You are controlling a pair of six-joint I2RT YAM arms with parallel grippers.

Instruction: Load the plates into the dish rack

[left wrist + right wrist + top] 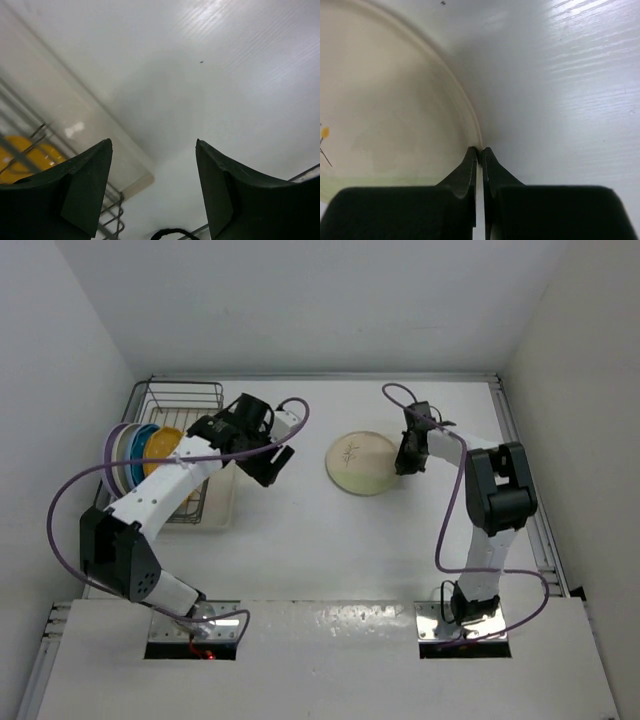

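Note:
The plate lies below the left gripper and to its right in the top view, so the gripper will go down, away from the rack (185,400), onto the plate's rack-side rim (330,453).
The cream-green plate with a sprig drawing (360,462) is held just above the white table, right of centre. My right gripper (405,462) is shut on its right rim; in the right wrist view the gripper (481,150) pinches the edge of the plate (385,100). The dark wire dish rack (185,400) stands at the far left on a cream drip tray (218,505). Several plates stand upright in it, among them purple (110,455), light blue (143,445) and orange-yellow (163,448). My left gripper (270,465) is open and empty just right of the rack.
White walls close in the table on the left, back and right. A metal rail (540,520) runs along the table's right edge. In the left wrist view my open gripper (152,142) hangs over the tray's corner (135,182), with the orange-yellow plate (20,155) at left.

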